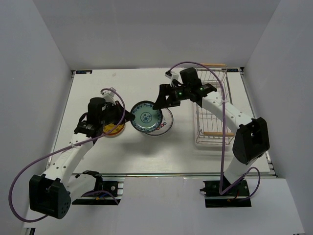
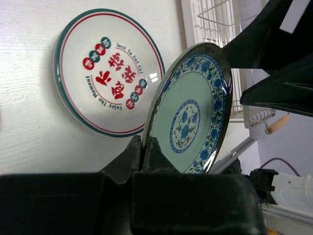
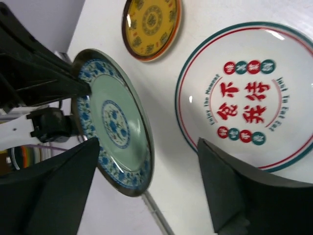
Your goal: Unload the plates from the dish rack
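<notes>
My left gripper will next move toward the left in the top view and down over the orange-red rimmed plate (image 3: 151, 24), because that plate is small like the teal one.
My left gripper (image 1: 130, 116) is shut on the rim of a teal green plate (image 1: 146, 117) with a blue flower pattern and holds it tilted on edge above the table. The wrist view shows its rim pinched in my left gripper (image 2: 144, 149). Beneath and beside it, a white plate (image 2: 107, 73) with a green-red rim ring and red circle marks lies flat. An orange-red rimmed plate (image 3: 151, 24) lies flat under the left arm. My right gripper (image 3: 146, 188) is wide open and empty just above the teal plate (image 3: 115, 122). A second white plate does not show.
The chrome wire dish rack (image 1: 213, 110) with wooden rod handles stands at the right, partly under the right arm; no plate shows in it. White walls close the table in on three sides. The two grippers sit close together at mid-table.
</notes>
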{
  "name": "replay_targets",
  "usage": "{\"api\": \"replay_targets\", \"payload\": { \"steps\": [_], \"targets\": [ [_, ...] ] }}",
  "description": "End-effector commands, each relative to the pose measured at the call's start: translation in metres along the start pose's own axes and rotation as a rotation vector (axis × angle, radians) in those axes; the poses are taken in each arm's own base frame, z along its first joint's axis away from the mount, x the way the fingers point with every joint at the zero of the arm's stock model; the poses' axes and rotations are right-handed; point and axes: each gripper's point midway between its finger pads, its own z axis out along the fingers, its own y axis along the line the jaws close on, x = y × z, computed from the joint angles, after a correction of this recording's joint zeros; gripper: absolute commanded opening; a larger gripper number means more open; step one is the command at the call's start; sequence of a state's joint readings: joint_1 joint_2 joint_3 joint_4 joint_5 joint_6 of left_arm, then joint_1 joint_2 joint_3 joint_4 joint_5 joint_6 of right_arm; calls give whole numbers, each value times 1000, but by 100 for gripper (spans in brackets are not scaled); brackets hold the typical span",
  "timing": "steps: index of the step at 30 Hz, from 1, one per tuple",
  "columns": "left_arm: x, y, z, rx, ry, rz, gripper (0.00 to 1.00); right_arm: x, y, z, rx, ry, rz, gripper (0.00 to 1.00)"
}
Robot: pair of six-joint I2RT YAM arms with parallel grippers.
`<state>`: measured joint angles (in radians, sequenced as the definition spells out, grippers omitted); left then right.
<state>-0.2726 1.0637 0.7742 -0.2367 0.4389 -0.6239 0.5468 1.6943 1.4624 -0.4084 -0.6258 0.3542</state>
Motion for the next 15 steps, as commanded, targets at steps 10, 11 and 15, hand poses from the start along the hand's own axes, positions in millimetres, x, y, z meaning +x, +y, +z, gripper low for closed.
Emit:
{"api": "replay_targets", "payload": {
  "steps": [10,11,15],
  "targets": [
    [-36,108,-68,-727,-372,-305,0,-29,-49,-77,534,-287,20,89],
    [-35,117,-74,-786,-392,-322,0,-27,-52,-83,557,-286,16,89],
    [-28,145,-94,-956,-443,-363,0,-18,-69,-100,669,-291,23,89]
  ]
}}
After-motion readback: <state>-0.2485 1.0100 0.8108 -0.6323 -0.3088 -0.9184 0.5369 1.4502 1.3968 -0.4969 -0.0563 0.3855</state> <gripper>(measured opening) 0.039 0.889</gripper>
